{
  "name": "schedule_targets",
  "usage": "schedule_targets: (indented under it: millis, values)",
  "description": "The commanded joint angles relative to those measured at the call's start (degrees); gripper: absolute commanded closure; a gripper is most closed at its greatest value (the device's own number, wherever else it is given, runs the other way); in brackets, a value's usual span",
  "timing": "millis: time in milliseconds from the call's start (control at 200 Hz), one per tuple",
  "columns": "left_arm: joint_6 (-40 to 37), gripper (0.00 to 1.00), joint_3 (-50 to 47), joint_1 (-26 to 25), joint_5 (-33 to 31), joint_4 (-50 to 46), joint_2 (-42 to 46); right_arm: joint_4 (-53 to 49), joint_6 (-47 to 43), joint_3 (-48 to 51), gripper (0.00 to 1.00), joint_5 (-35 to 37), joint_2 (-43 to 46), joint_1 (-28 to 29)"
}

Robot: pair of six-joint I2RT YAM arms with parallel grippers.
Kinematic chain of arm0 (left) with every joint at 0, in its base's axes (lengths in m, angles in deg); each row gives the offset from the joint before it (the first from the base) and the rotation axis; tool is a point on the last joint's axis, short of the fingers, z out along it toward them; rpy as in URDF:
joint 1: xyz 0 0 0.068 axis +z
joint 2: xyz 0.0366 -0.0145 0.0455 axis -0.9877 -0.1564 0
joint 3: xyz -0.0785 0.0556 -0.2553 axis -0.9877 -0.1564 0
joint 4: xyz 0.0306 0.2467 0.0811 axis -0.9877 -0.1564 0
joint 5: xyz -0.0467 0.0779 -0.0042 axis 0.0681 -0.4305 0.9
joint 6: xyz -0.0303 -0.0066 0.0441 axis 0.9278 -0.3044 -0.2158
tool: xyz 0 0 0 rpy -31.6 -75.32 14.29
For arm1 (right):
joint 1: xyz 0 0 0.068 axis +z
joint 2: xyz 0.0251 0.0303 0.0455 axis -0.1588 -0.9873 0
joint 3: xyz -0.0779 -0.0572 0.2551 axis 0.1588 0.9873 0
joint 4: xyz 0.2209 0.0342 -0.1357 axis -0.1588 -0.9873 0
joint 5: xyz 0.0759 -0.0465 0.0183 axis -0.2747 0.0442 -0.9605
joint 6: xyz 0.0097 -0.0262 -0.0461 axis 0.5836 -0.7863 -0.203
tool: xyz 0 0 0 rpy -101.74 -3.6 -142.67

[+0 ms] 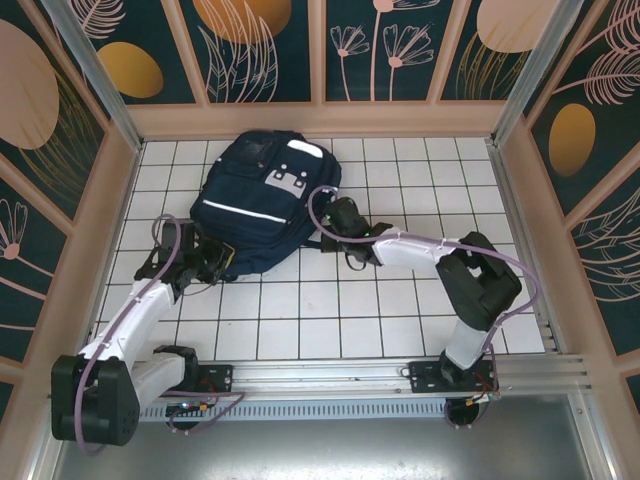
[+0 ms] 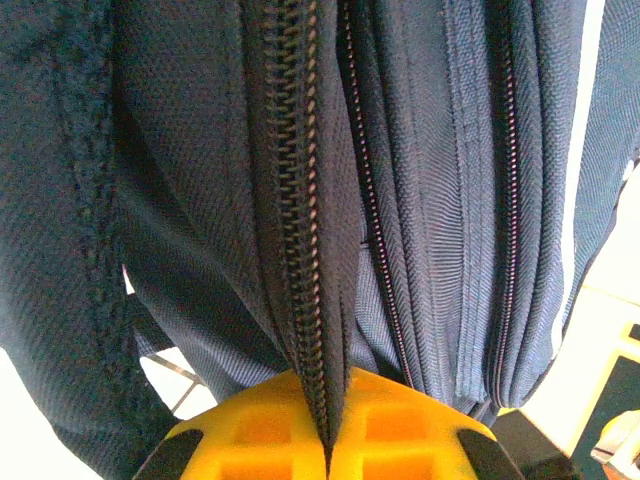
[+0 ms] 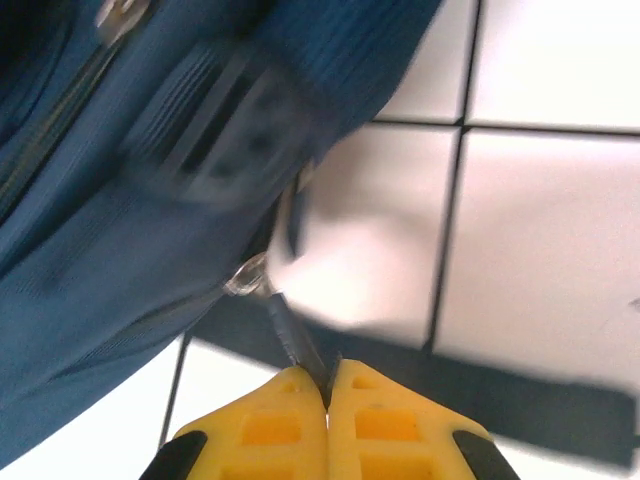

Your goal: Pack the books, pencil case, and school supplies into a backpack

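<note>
The right gripper eases outward toward the metal ring next and lets go of the zipper pull. The ring lies outward of it, and the pull stretches straight between them.
The navy blue backpack with white reflective stripes lies on the white tiled table, left of centre. My left gripper is at its near left edge, shut on a fold of the backpack's zipper edge between yellow fingers. My right gripper is at the bag's right side, shut on a thin dark zipper pull that hangs from a metal ring on the backpack. Books, pencil case and supplies are out of view.
The white tiled table is walled by patterned panels at the back and both sides. A metal rail carrying the arm bases runs along the near edge. A grey buckle patch sits on top of the bag.
</note>
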Motion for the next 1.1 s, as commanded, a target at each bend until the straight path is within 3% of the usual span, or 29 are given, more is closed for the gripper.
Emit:
schedule_targets:
  millis: [0,180,340,535,635,830,956,1096]
  values:
    - [-6.96,1.0,5.64,3.78,-1.51,-6.17,2.06,-0.78,-2.74,-2.19,1.0,6.77,-3.4,-6.03]
    - [-11.25,1.0,9.99,4.95,2.75,-6.96,0.95,-2.33,-3.36,-7.93,1.0,5.46,-6.97,-9.85]
    - [-7.55,1.0,8.14,3.72,6.15,-2.22,2.66,-3.07,-3.81,-9.78,1.0,4.52,-6.91,-10.05]
    - [-4.2,1.0,5.69,-0.9,4.65,1.16,2.84,-3.74,-3.87,-9.88,1.0,1.91,-5.48,-9.96]
    - [-4.28,1.0,5.68,-1.01,4.25,1.13,2.34,-1.72,-4.96,-8.17,1.0,-4.14,-3.96,-9.42]
    - [-5.47,1.0,7.39,-1.01,1.2,-2.17,0.66,5.26,-6.14,-2.14,0.67,-12.71,-3.29,-6.46]
    - [-5.29,1.0,7.18,-1.01,0.9,-1.99,-0.14,10.37,-4.54,0.55,0.68,-18.74,-4.82,-5.19]
    - [-5.19,1.0,7.4,-1.0,0.89,-1.98,-0.68,13.76,-4.17,0.85,0.69,-19.62,-6.62,-2.75]
